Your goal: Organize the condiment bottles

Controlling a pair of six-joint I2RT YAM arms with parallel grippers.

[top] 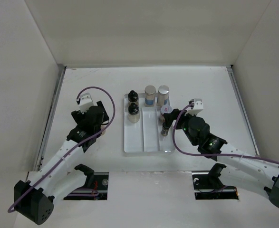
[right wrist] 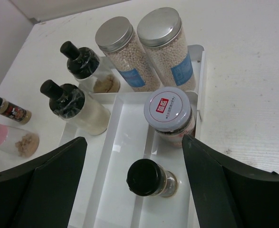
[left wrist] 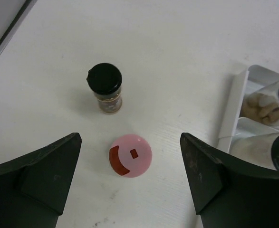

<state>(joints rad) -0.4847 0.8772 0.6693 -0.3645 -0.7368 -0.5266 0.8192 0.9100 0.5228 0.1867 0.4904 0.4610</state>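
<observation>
My left gripper will next move down around the pink cap [left wrist: 130,156] and close, as the cap is below, already midway between its open fingers in the wrist view.
The white tray [top: 151,138] holds two black pointed-cap bottles [top: 133,105], one in its left compartment and one in its back compartment. Two silver-capped bottles [top: 157,94] stand at its far end. A white-lidded jar [right wrist: 169,112] and a black-capped bottle [right wrist: 149,178] stand in the right compartment. My right gripper [right wrist: 134,140] is open above the tray [right wrist: 125,142], its fingers either side of the black-capped bottle, not touching it. My left gripper [left wrist: 129,141] is open over a pink-capped bottle [left wrist: 130,155] on the table. A dark-capped brown bottle [left wrist: 105,86] stands just beyond. In the top view my left gripper [top: 92,119] hides both.
The tray's left rim [left wrist: 230,114] lies just right of my left gripper's right finger. White walls enclose the table on three sides. My right gripper [top: 171,123] hangs over the tray's right side. The pink-capped bottle [right wrist: 8,137] and the dark-capped one [right wrist: 6,109] stand left of the tray.
</observation>
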